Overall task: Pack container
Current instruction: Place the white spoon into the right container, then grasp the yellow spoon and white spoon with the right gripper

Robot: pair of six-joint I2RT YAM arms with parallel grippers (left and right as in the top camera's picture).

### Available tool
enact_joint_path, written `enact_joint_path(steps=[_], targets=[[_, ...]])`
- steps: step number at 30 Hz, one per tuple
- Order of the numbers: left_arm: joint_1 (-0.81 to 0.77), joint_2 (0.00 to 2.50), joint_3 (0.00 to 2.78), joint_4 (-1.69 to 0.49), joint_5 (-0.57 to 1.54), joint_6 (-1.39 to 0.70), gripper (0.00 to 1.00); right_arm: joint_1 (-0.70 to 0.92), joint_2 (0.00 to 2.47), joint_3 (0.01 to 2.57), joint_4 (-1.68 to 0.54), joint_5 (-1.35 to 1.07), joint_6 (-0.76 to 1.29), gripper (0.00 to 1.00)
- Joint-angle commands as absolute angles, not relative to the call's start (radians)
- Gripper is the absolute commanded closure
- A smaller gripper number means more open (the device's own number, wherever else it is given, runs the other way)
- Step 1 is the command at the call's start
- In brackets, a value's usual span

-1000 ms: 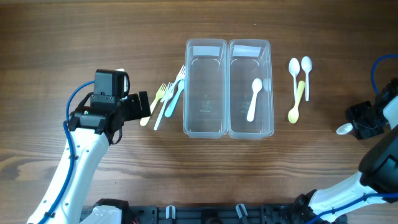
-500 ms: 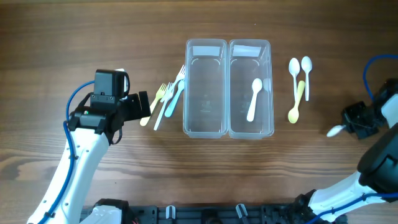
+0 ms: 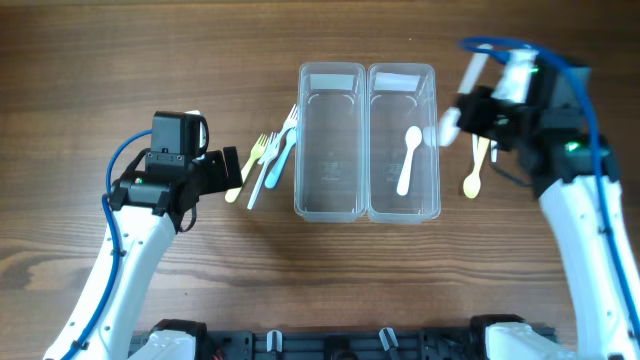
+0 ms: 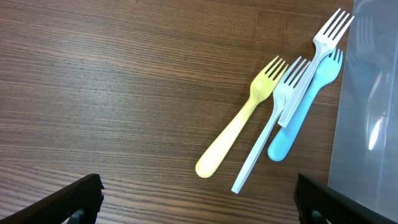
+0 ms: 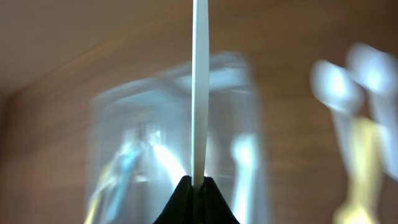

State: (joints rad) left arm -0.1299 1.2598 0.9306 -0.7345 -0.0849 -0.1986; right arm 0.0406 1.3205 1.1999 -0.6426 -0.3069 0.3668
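The container's bare bottom (image 5: 219, 167) beside its spoon (image 3: 388, 148) lies below my right gripper, to its left in the overhead view. Next I swing over it, lower and release.
Two clear containers stand side by side mid-table, the left one (image 3: 330, 140) empty and the right one (image 3: 403, 140) holding a white spoon (image 3: 408, 158). My right gripper (image 3: 462, 115) hovers at the right container's right rim, shut on another white spoon (image 5: 199, 93) that shows edge-on in the right wrist view, pinched at my right gripper (image 5: 198, 183). Both containers appear there as a blur (image 5: 174, 137). A yellow spoon (image 3: 474, 172) lies on the table under that arm. Several forks (image 4: 292, 106), yellow (image 3: 245, 172), white and blue, lie left of the containers. My left gripper (image 3: 225, 172) stands open beside them, its fingers (image 4: 81, 199) apart and empty.
The right arm covers the table strip right of the containers, hiding most of what lies there. Blurred pale spoons (image 5: 339, 81) show at the right of the right wrist view. Bare wood surrounds the forks and the table's front.
My right gripper shut on a white spoon at the far right edge, then swung left and up to the right container's rim, carrying it. The left arm has not moved.
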Motion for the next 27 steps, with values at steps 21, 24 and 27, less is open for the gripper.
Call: enact_joint_path(steps=[21,24,27], targets=[[-0.131,1.262,0.951,-0.735,-0.095,-0.183,0.00,0.177,1.424,1.303,-0.636,-0.078,0.332,0.35],[-0.131,1.262,0.951,-0.735,-0.095,-0.183,0.00,0.075,1.378,1.304,-0.643,-0.072,0.224,0.32],[-0.131,1.262,0.951,-0.735,-0.095,-0.183,0.00,-0.048,1.402,1.295,-0.647,-0.063,0.094,0.30]])
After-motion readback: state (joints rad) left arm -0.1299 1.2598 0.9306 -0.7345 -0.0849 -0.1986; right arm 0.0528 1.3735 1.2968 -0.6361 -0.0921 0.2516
